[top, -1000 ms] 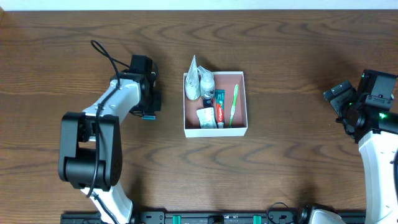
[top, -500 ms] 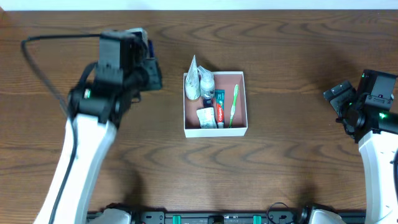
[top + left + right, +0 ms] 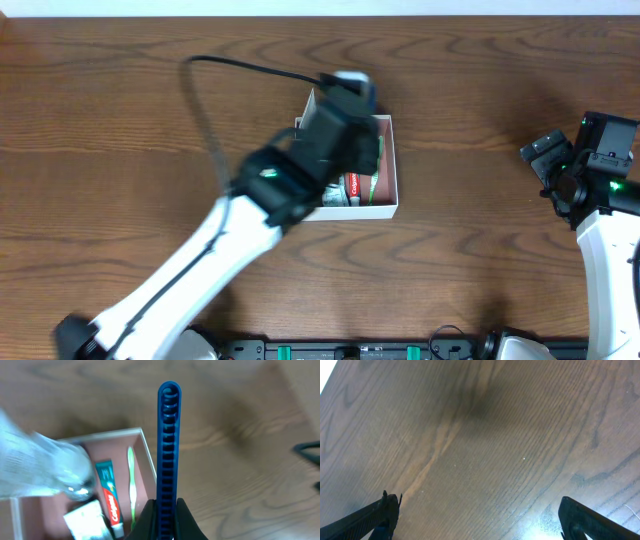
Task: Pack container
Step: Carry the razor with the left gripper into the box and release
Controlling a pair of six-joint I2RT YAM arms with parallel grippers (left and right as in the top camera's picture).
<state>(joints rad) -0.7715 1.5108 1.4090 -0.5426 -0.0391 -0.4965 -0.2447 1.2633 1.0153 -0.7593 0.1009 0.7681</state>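
Observation:
My left gripper next moves down onto the bare, open part of the container's bottom between the green toothbrush (image 3: 132,480) and the container's side and releases the razor.
In the left wrist view my left gripper (image 3: 165,511) is shut on a long blue razor (image 3: 169,445), which sticks straight out over the right wall of the container (image 3: 148,457). The container is a shallow white-walled box with a pinkish floor. It holds a toothpaste tube (image 3: 111,504), a green toothbrush (image 3: 132,480), a clear bottle (image 3: 50,467) and a small carton (image 3: 87,521). From overhead, my left arm (image 3: 300,170) covers most of the container (image 3: 394,170). My right gripper (image 3: 480,515) is open over bare wood at the right edge (image 3: 550,160).
The dark wooden table (image 3: 480,90) surrounds the box on all sides. A black cable (image 3: 230,65) loops from the left arm behind the box. The right arm's white base (image 3: 610,260) stands at the right front.
My left arm has swung from the table's left side up and rightward, and is now over the container with the razor. The right arm has not moved.

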